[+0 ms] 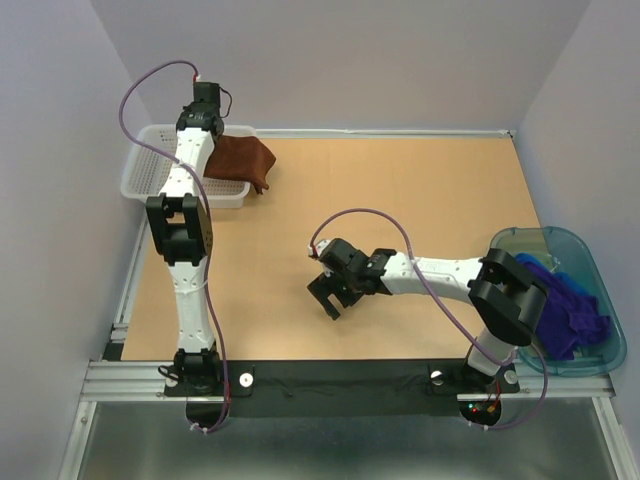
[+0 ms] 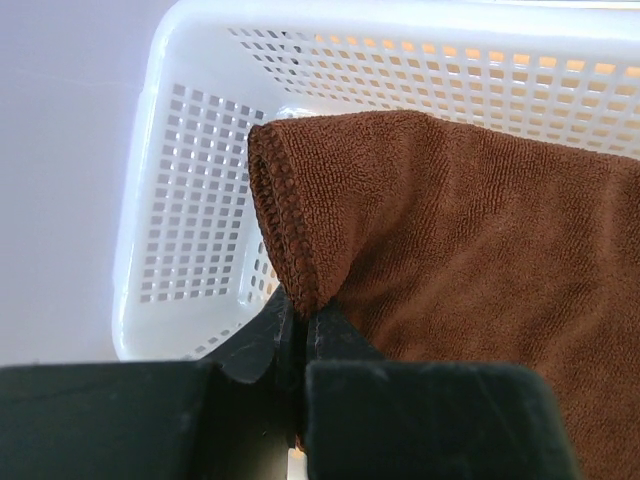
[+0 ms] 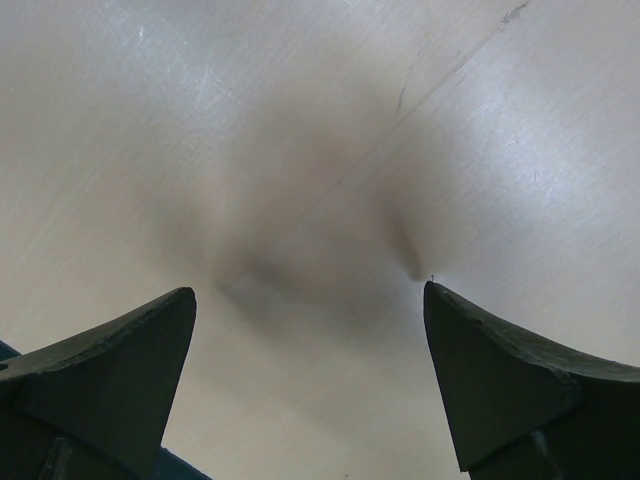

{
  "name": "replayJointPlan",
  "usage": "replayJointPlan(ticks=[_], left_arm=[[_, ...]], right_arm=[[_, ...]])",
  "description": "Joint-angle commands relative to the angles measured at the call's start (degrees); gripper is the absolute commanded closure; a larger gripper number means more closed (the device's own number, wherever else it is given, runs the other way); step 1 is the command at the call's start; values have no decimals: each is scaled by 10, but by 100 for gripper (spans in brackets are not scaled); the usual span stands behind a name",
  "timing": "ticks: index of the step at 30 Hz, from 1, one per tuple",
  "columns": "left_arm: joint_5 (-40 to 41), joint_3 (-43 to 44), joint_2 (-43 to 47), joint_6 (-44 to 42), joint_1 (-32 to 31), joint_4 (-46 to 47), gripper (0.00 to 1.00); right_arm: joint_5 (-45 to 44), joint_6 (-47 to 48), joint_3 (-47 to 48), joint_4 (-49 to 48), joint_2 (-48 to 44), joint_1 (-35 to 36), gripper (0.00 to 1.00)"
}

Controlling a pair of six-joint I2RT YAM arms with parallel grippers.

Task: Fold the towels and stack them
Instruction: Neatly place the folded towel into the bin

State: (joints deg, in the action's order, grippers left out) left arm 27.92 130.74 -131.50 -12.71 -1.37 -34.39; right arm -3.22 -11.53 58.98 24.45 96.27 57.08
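Note:
The basket's empty end is below on the left in the top view, so I should next lower my left gripper to that end and let go of the towel's hem.
The rust-brown towel (image 1: 243, 162) hangs half over the right end of a white perforated basket (image 1: 145, 172) at the far left of the table. My left gripper (image 1: 205, 125) is shut on the towel's stitched edge (image 2: 290, 240), above the basket (image 2: 200, 230). The dark purple towel (image 1: 575, 305) lies crumpled in a clear blue tub (image 1: 590, 350) at the right, with a bit of bright blue towel (image 1: 562, 345) showing beneath it. My right gripper (image 1: 330, 297) is open and empty, just above the bare tabletop (image 3: 300, 180) at mid-table.
The walls of the enclosure close in on the left, far and right sides. A black strip and metal rail run along the near edge by the arm bases. The right arm's purple cable loops above the table's middle.

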Motion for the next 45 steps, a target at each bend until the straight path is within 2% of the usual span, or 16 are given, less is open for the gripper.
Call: replayJointPlan(ticks=[1, 30, 45], left_arm=[[28, -4, 6, -8, 7, 40, 100], [43, -37, -25, 18, 32, 75, 100], [93, -49, -52, 24, 42, 103, 99]], right_arm=[[-5, 13, 32, 17, 8, 1, 0], [-7, 23, 49, 39, 37, 2, 0], [-9, 26, 53, 46, 45, 1, 0]])
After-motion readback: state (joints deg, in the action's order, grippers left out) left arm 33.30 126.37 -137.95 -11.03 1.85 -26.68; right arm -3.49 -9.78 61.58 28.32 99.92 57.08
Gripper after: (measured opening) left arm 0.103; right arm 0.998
